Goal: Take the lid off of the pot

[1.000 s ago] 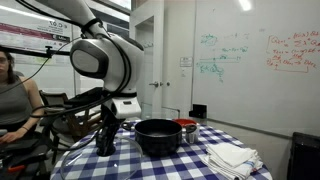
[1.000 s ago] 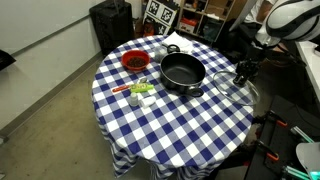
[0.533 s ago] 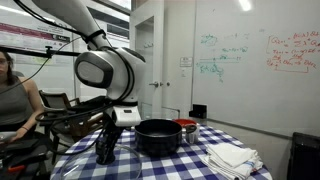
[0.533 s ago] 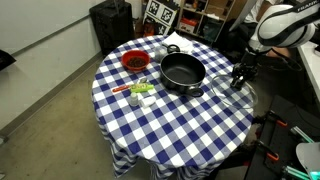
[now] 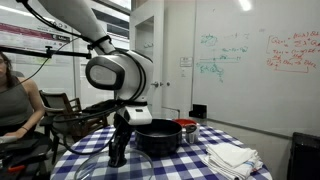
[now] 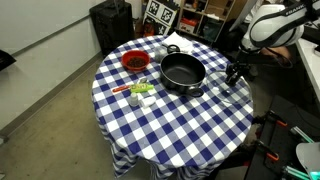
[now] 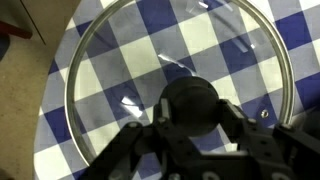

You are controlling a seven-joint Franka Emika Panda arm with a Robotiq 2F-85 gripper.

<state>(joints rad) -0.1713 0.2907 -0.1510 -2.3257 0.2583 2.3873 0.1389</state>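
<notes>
The lid goes down with my gripper next, slightly outward onto the cloth beside the pot, since it still hangs over the cloth.
The black pot stands open in the middle of the round checkered table; it also shows in an exterior view. The lid is clear glass with a metal rim and lies low over the cloth beside the pot, near the table's edge. In the wrist view the lid fills the frame, with its black knob at the centre. My gripper has a finger on each side of the knob and is shut on it. It shows in both exterior views.
A smaller red vessel stands on the table's far side from the lid. Small items lie near it. A white folded cloth lies on the table. A seated person is beside the table.
The arm has moved sideways toward the pot, low over the table, with the lid's knob in the gripper. The lid has shifted a little with it.
</notes>
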